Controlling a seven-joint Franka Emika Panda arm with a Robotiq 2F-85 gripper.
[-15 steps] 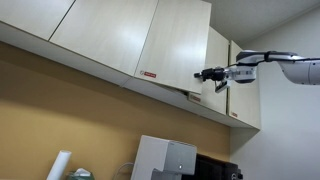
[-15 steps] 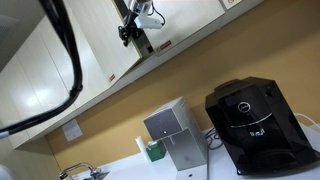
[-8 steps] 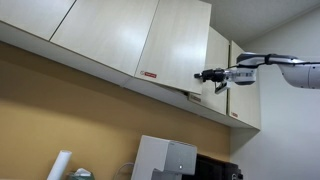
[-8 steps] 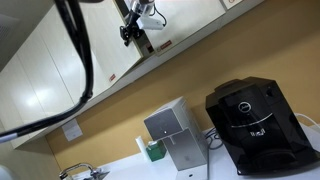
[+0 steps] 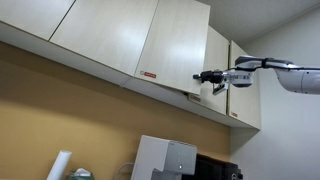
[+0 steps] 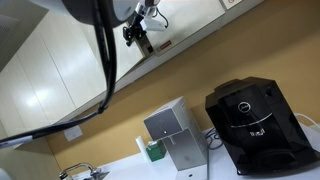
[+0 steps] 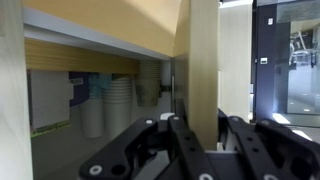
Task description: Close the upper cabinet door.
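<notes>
Next, my gripper will swing the door's free vertical edge toward the cabinet opening (image 6: 147,46) (image 7: 118,103), then release the door's edge, since the door still stands ajar before the paper cups.
The upper cabinet door (image 5: 175,45) is a pale beige wood-grain panel with a red-and-white sticker (image 5: 149,75) at its lower corner, and it stands ajar. My gripper (image 5: 205,77) is at the door's free lower edge; it also shows in an exterior view (image 6: 131,33). In the wrist view the door's edge (image 7: 205,60) runs upright between my two fingers (image 7: 207,135), which sit close against both of its faces. Stacked paper cups (image 7: 108,105) show inside the cabinet.
Wider beige cabinet panels (image 5: 95,30) hang beside the door, and another cabinet (image 5: 242,95) lies behind my gripper. On the counter below stand a black coffee machine (image 6: 255,125) and a silver dispenser (image 6: 172,132). My arm's dark cable (image 6: 100,45) crosses the foreground.
My arm has shifted a little in the foreground of an exterior view. The gripper has shifted only slightly, staying on the door's edge. The door looks about the same.
</notes>
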